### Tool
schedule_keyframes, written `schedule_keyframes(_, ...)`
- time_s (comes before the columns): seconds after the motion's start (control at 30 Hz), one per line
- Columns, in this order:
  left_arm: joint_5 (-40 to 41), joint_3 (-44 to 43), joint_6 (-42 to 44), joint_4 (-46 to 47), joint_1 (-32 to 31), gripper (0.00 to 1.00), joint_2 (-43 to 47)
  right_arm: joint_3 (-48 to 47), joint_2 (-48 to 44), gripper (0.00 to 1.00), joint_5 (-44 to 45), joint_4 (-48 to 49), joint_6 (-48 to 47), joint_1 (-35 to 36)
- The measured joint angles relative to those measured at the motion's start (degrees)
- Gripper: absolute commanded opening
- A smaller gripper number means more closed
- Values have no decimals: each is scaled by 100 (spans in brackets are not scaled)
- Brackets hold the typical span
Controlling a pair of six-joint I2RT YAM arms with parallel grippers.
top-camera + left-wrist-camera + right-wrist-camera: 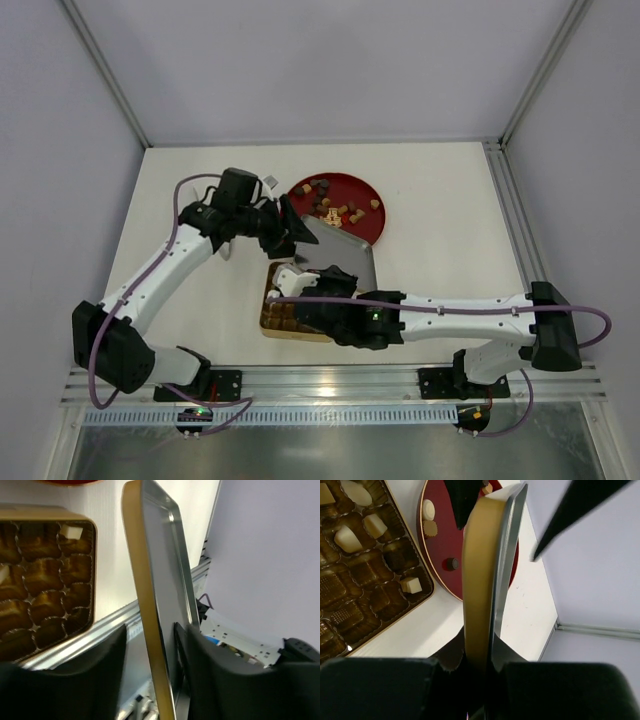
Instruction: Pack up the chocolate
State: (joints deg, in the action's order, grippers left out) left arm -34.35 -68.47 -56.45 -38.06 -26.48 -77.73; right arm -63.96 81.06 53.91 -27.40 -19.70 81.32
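Observation:
The open gold gridded box (283,312) lies below my right gripper, so next I should turn the lid over with it, grey inside down, lower the lid over the box's cells and let go of the lid's edge.
The chocolate pieces (335,208) lie on the round red plate (372,228). A few sit in the gold gridded box (283,312). In the right wrist view white pieces (411,585) rest in the box cells (370,605), and a dark piece (451,563) lies on the plate (437,540). The box's gold-rimmed metal lid (342,256) is held in the air, its grey inside facing up. My right gripper (487,655) is shut on the lid's near edge (480,580). My left gripper (152,670) straddles the lid's far edge (165,580). Its jaws are apart, with a gap on the gold side.
White enclosure walls stand close on three sides. An aluminium rail (330,380) runs along the near table edge. The right arm reaches over the box in the top view and hides part of it.

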Motion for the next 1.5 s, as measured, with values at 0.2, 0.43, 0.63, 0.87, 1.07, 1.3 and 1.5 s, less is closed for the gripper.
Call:
schedule_keyframes(0.2,92,-802,363,-201,125,81,-9,-216,-76,4,-37,-195,310,-11)
schedule_keyframes(0.43,391,-1410,809,-505,632,79,-57,-271,-485,4,-129,-732,1075,-33)
schedule_keyframes(0.63,1510,-1587,1222,-1088,1248,63,-24,-273,-1008,4,-957,-1276,2048,-761)
schedule_keyframes(0.87,3056,55,1388,-1182,1344,38,374,-11,-2559,4,-3189,-979,3309,-2824)
schedule_keyframes(1.07,3436,1628,1279,-1008,1344,29,610,855,-3021,4,-5128,66,4398,-3611)
schedule_keyframes(1.3,3300,2636,922,-468,1272,26,909,2415,-3062,4,-6695,1690,5803,-4258)
schedule_keyframes(1.5,3268,3049,422,105,658,24,909,3320,-3167,4,-7405,3359,6918,-4671)
